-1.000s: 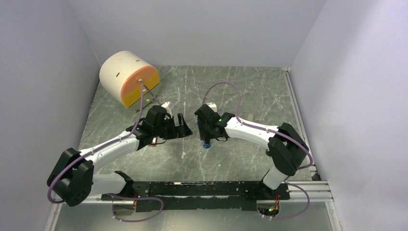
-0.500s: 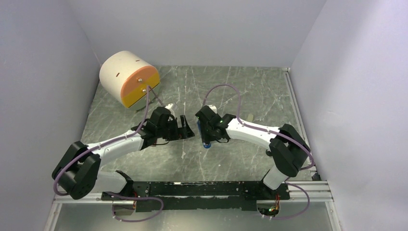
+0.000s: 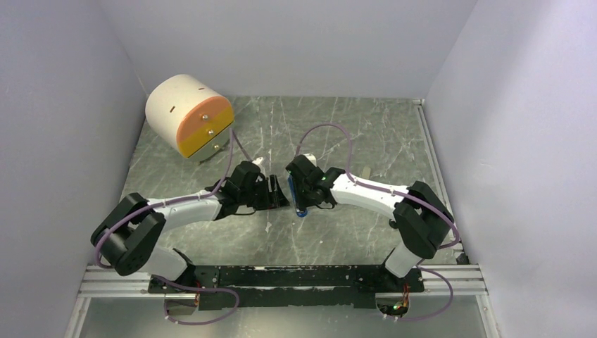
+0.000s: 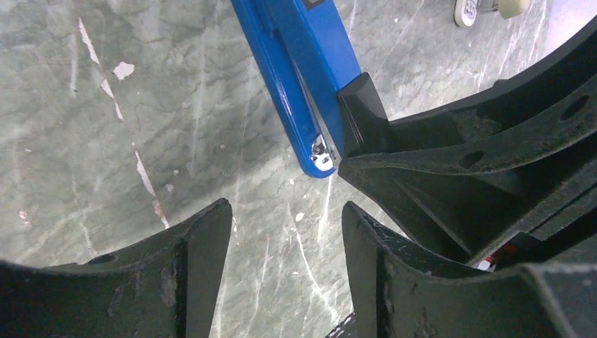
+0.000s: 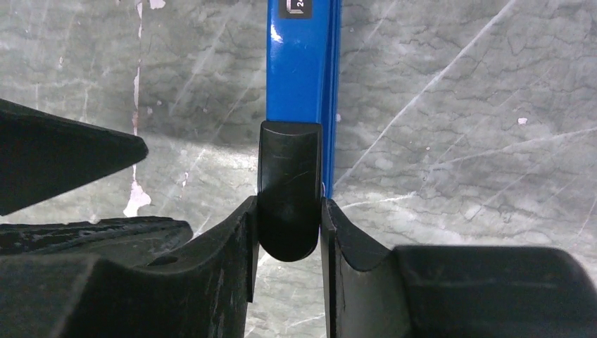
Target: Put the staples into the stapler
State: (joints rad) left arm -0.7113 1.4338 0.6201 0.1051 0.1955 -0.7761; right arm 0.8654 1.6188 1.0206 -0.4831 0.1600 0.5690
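Note:
The stapler's far part (image 3: pixel 291 183) (image 5: pixel 301 35) lies outward, so my right gripper next needs to lift the stapler's closed top by its black end, swing it outward past that part and let go of it.
The slim bright-blue stapler (image 5: pixel 303 63) lies on the grey marbled table. My right gripper (image 5: pixel 288 211) is shut on its black rounded end (image 5: pixel 288 176). In the top view only the stapler's blue tip (image 3: pixel 301 212) shows below the right gripper (image 3: pixel 300 199). My left gripper (image 4: pixel 285 225) is open and empty, just left of the stapler (image 4: pixel 296 77) and close to the right gripper's finger (image 4: pixel 450 176). In the top view the left gripper (image 3: pixel 279 191) almost touches the right one. The staples and their box are out of view.
A large cream and orange cylinder (image 3: pixel 189 115) stands at the back left. A small pale object (image 4: pixel 486 8) lies on the table at the top edge of the left wrist view. Grey walls close in the table on three sides.
My left arm has swung right and forward, bringing its open gripper up beside the right gripper and the stapler. The right gripper has stayed put, still shut on the stapler.

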